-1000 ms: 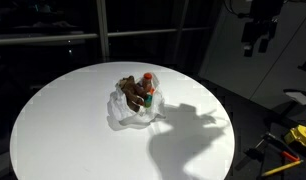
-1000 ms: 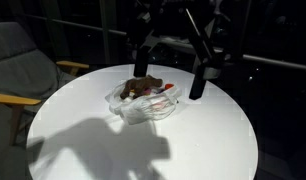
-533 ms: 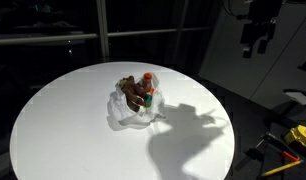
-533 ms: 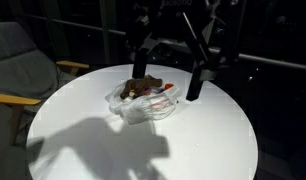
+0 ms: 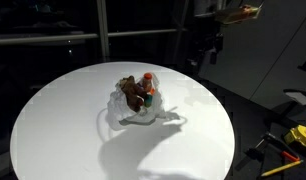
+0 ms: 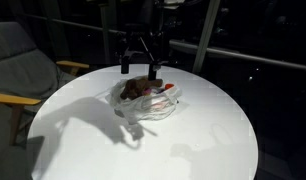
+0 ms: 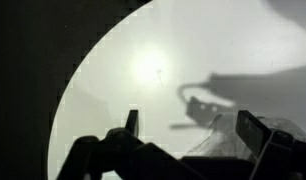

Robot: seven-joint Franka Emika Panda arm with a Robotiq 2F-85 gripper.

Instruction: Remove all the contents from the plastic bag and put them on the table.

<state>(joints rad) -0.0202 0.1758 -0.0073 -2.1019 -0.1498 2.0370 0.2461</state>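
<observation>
I should next move my gripper over the bag (image 5: 133, 108) and then go down to the brown lumpy item, which lies uncovered on top next to the red bottle (image 5: 148, 83).
A clear plastic bag (image 5: 133, 108) lies near the middle of the round white table (image 5: 63, 120). It holds a brown lumpy item (image 5: 134, 94) and a red bottle (image 5: 148, 83). Both exterior views show the bag (image 6: 145, 103), the brown item (image 6: 140, 87) and the red bottle (image 6: 168, 88). My gripper (image 6: 140, 68) hangs open and empty in the air, above and just behind the bag; it also appears in an exterior view (image 5: 205, 52). In the wrist view the open fingers (image 7: 193, 128) frame the bag's crumpled edge (image 7: 225, 142) below.
A grey chair with wooden arms (image 6: 18, 65) stands beside the table. Yellow tools (image 5: 298, 135) lie on the floor past the table edge. Dark windows and a railing (image 5: 53, 40) run behind the table.
The arm has swung to the left and slightly down, to a spot close to the bag. Its shadow has shifted across the table. The bag has not moved.
</observation>
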